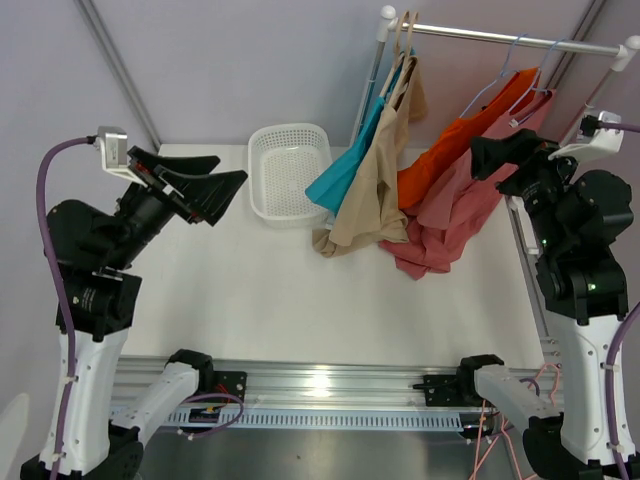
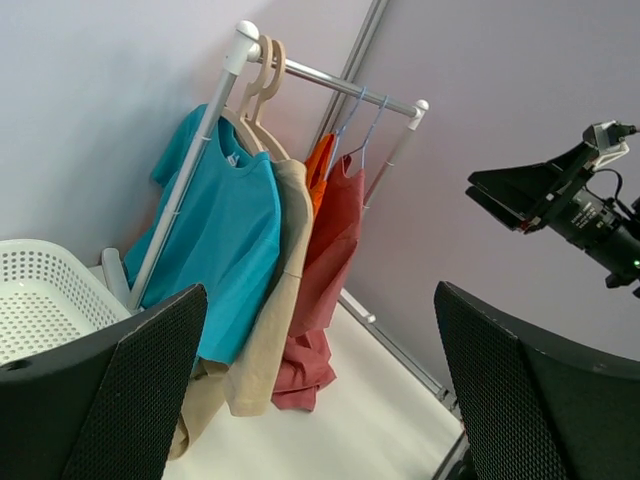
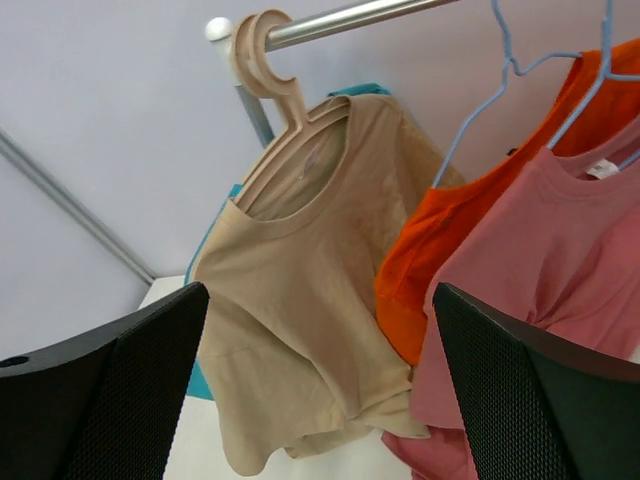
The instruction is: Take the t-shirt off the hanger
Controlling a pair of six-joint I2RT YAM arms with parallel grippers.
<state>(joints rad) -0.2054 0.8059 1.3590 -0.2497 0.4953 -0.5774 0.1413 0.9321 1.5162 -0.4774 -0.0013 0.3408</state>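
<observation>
My right gripper will turn to face the bar [image 1: 500, 38] next and move outward onto the neck of the pink shirt's blue hanger [image 1: 542, 68], as the wire there is clear of cloth.
Several t-shirts hang on a rail [image 1: 500, 38] at the back right: teal [image 1: 345, 165], beige [image 1: 375, 185], orange [image 1: 450, 155] and pink [image 1: 455, 215]. The beige one hangs on a beige hanger [image 3: 262, 60]; orange and pink hang on thin blue wire hangers [image 3: 500, 70]. The pink shirt's hem is bunched on the table. My left gripper [image 1: 205, 185] is open and empty, raised at the left, aimed at the rack. My right gripper [image 1: 505, 150] is open and empty, close beside the pink shirt, facing the beige shirt [image 3: 300, 300].
A white perforated basket [image 1: 288, 170] stands at the back of the table, left of the rack; its rim shows in the left wrist view [image 2: 40, 290]. The rack's upright post [image 2: 190, 170] stands by the teal shirt. A metal frame bar [image 1: 118, 70] runs up at the left.
</observation>
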